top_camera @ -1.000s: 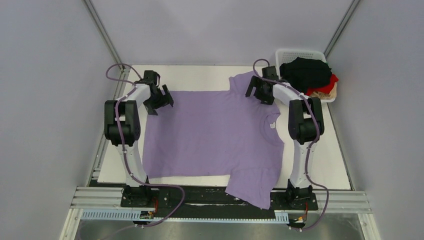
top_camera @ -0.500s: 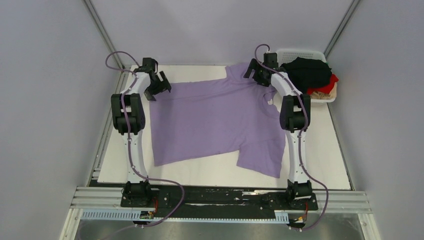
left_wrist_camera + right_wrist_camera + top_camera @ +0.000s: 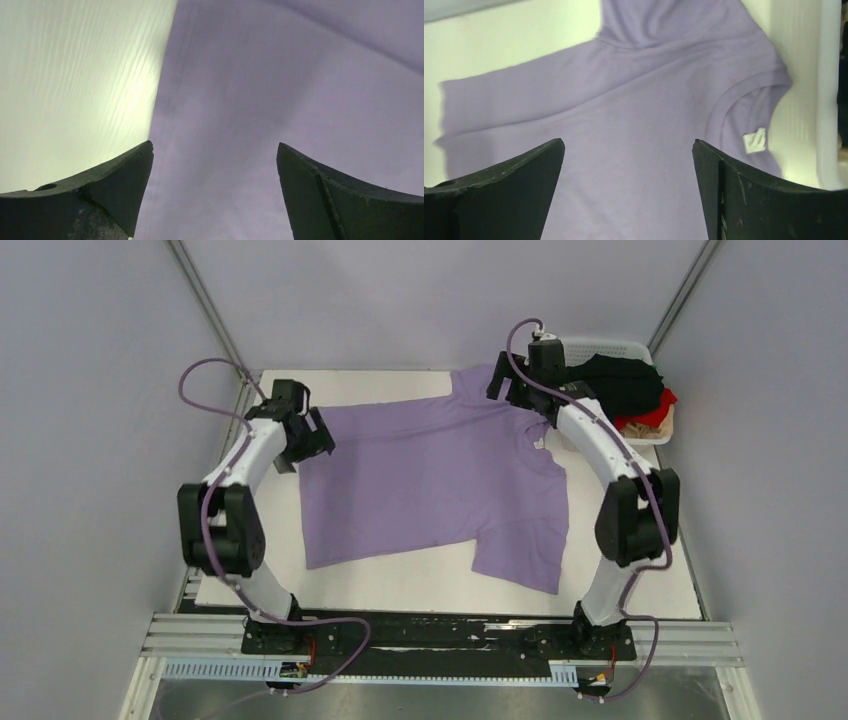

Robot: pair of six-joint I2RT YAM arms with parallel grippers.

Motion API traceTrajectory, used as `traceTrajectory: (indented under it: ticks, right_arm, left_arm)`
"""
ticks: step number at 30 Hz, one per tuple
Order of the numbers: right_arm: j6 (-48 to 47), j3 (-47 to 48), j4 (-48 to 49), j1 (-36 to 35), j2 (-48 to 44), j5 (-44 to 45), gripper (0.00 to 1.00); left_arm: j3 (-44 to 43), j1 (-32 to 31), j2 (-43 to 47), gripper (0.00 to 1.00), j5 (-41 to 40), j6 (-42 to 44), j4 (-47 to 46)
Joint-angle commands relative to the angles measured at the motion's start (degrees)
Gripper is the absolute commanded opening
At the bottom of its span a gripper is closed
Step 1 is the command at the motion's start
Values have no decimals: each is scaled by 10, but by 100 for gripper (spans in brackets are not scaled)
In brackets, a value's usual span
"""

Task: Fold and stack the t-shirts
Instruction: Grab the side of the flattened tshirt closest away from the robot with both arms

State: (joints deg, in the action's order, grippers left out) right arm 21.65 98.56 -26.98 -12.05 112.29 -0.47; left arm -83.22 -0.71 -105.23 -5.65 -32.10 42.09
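Observation:
The near corner of the hem lies uncovered, with empty table around it. My left gripper needs to move back along the hem and down onto that corner.
A light purple t-shirt (image 3: 440,480) lies spread on the white table, neck to the right. My left gripper (image 3: 305,440) is open and empty above the shirt's far left corner; the left wrist view shows cloth (image 3: 280,100) between the spread jaws. My right gripper (image 3: 512,392) is open and empty above the shirt's far right sleeve and collar; the right wrist view shows the shirt (image 3: 624,125) with its collar and label (image 3: 755,141). Black (image 3: 615,380), red (image 3: 660,400) and beige (image 3: 650,422) shirts lie heaped in the basket.
A white lattice basket (image 3: 575,346) stands at the table's far right corner, close to my right arm. The white table top (image 3: 400,585) shows bare along the near edge and at both sides. Grey walls enclose the table.
Both grippers dragged the shirt away from the near edge onto the table and let go. Both arms have since lifted, and the shirt now lies still.

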Motion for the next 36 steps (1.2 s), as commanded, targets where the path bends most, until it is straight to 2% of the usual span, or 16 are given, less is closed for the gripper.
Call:
traceTrajectory:
  ticks: [1,4,9,14,16,26,32,36]
  right_arm:
    - [51,-139,37,-35,-165,79,100]
    - [91,-247,60,-32,-254,86,100]
    - [115,-354,69,-5,-341,104,100]
    - [115,-399,71,18,-373,61,100]
    - [113,-406,72,22,-375,55,100]
    - [115,-411,72,45,-371,51,100]
    - [113,-415,77,53,-369,43,100]
    - [111,-417,77,58,-370,44,100]
  left_arm:
    - [173,-75,195,100,-73,-57,41]
    - [271,-127,308,99,-89,-130,86]
    - [409,-150,457,91,-101,-254,130]
    - [482,-151,544,71,-87,-333,103]
    - [507,-151,547,66,-73,-357,84]
    - [554,-151,507,62,-102,-422,55]
    - [569,-151,461,50,-143,-458,-33]
    - [553,-151,422,38,-170,-473,-47]
